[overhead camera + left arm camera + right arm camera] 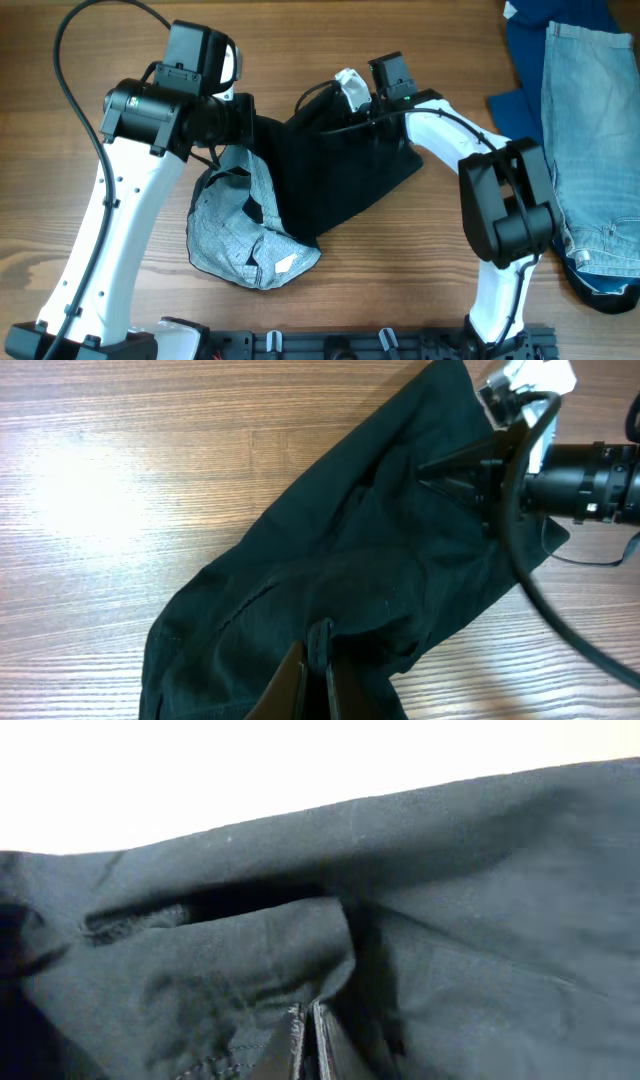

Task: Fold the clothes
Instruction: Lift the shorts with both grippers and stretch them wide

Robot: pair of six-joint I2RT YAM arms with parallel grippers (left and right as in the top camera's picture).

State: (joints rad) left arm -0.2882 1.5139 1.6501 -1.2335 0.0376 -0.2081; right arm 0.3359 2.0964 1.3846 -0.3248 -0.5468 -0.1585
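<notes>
Next, the left gripper lifts the garment's corner, carries it outward and brings it down onto the bare far tabletop to release it. The cloth lies bunched.
The clothes (340, 170) are a black garment stretched between my two arms mid-table, with a pale grey-white lining (235, 235) bunched at its lower left. My left gripper (250, 125) holds the garment's left edge. In the left wrist view the left gripper (318, 660) is shut on a raised fold of the black fabric (330, 550). My right gripper (362, 108) is at the garment's far top edge. In the right wrist view the right gripper (308, 1025) is shut on a pinch of the black cloth (450, 920), which fills that view.
Light-blue denim jeans (590, 130) lie over a dark blue cloth (525, 60) at the table's right side. The right arm (575, 475) reaches into the left wrist view at upper right. Bare wooden table (60, 230) shows on the left.
</notes>
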